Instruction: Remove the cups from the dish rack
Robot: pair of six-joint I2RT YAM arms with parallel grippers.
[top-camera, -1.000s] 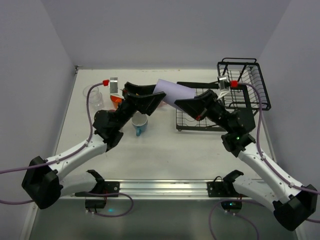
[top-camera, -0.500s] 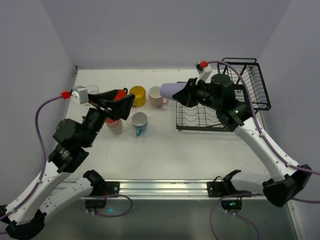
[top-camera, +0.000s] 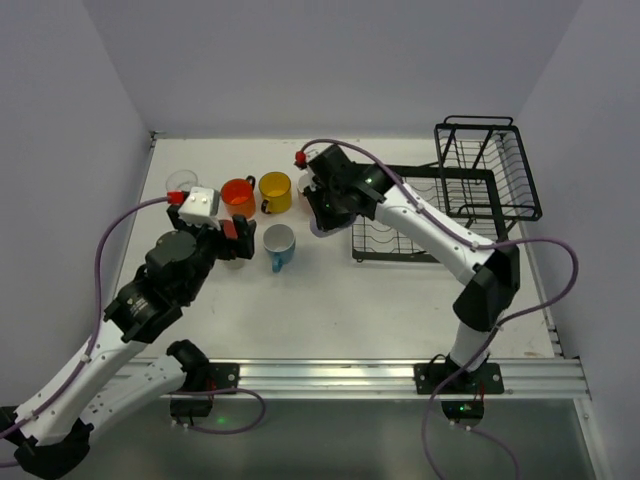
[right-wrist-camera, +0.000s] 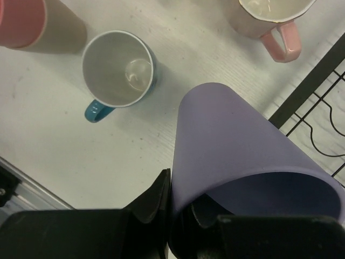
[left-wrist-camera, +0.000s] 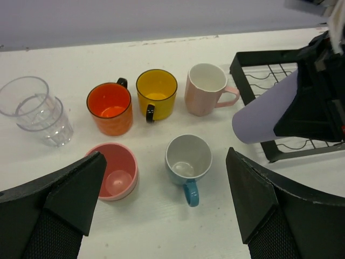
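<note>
My right gripper lowers the lavender tumbler [right-wrist-camera: 237,145] onto the bare tabletop between the blue mug and the rack next. It releases the tumbler there, since that gap is empty.
My right gripper [top-camera: 322,212] [right-wrist-camera: 180,210] is shut on the rim wall of the lavender tumbler [right-wrist-camera: 237,145] [left-wrist-camera: 267,110]. It holds the tumbler tilted, low over the table, between the blue mug [top-camera: 279,245] [right-wrist-camera: 118,67] and the black dish rack [top-camera: 400,240] [left-wrist-camera: 269,70]. The clear glass [left-wrist-camera: 38,110], orange mug [left-wrist-camera: 109,108], yellow mug [left-wrist-camera: 156,94], pale pink mug [left-wrist-camera: 206,89], salmon-pink tumbler [left-wrist-camera: 113,171] and blue mug [left-wrist-camera: 188,159] stand upright on the table. My left gripper [left-wrist-camera: 164,199] [top-camera: 232,238] is open and empty above the salmon tumbler and blue mug.
The rack's flat tray and raised basket [top-camera: 490,170] show no cups. The white walls close in at the back and both sides. The arms' metal base rail [top-camera: 320,375] runs along the near edge.
My right gripper has carried the lavender tumbler left and down, from beside the rack to the spot next to the blue mug. My left arm has drawn back to the near left, open.
</note>
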